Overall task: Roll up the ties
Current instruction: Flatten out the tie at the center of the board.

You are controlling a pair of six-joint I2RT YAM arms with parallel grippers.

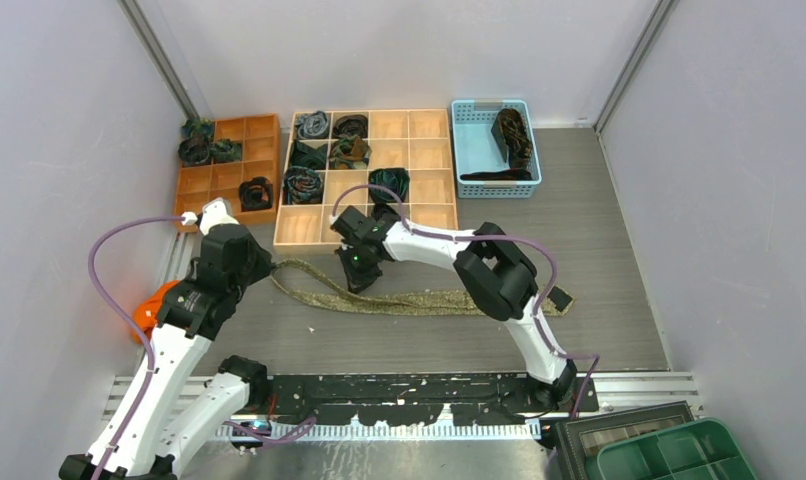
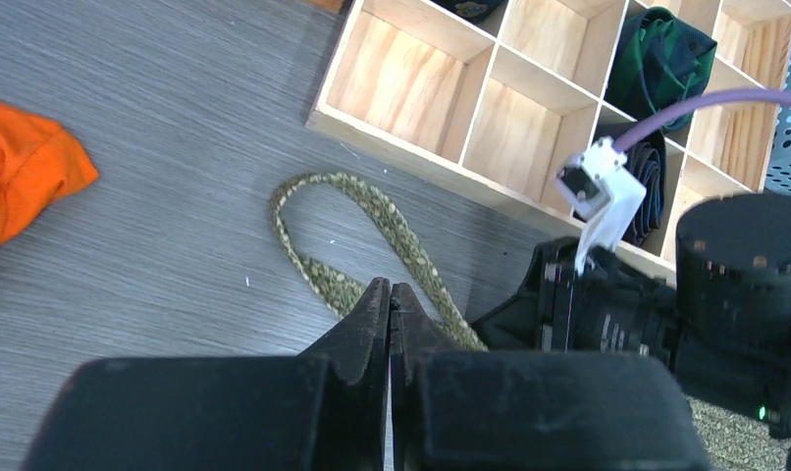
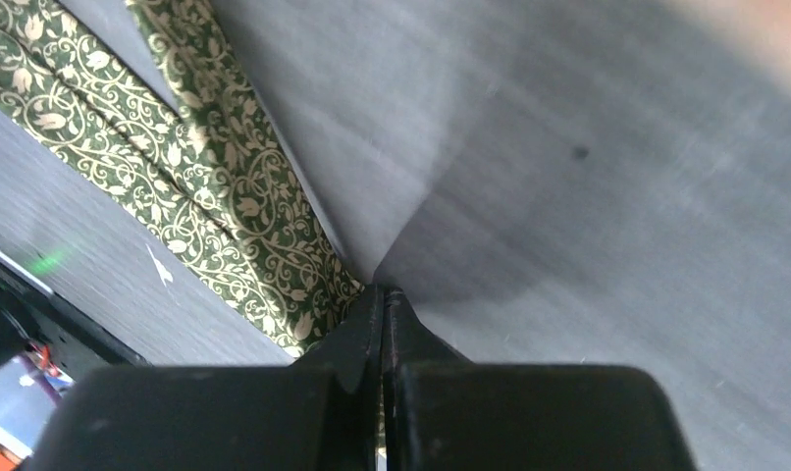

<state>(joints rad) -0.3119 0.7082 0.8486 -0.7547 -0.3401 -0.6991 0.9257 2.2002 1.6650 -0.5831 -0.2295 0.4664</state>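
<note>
The long straight strip (image 1: 441, 303) extends to the right of my right gripper in the top view. I need to move that way along it, then outward, and then release.
An olive-gold tie (image 1: 419, 300) lies as a long strip across the grey table, its left end bent into a loop (image 2: 392, 221). My right gripper (image 1: 357, 280) is down on the strip near that loop. In the right wrist view its jaws (image 3: 382, 291) are shut with nothing between them, against the edge of the tie's folded fabric (image 3: 225, 196), which runs in to the fingertips. My left gripper (image 2: 390, 289) is shut with nothing between its fingers and hovers just short of the loop (image 1: 279, 268). Several rolled ties (image 1: 304, 182) sit in tray compartments.
A wooden grid tray (image 1: 419, 215) stands just behind the tie, an orange tray (image 1: 229, 180) to its left, and a blue basket (image 1: 484, 150) holding a dark tie to its right. An orange cloth (image 1: 154, 305) lies by the left arm. A green bin (image 1: 679, 455) sits at the near right.
</note>
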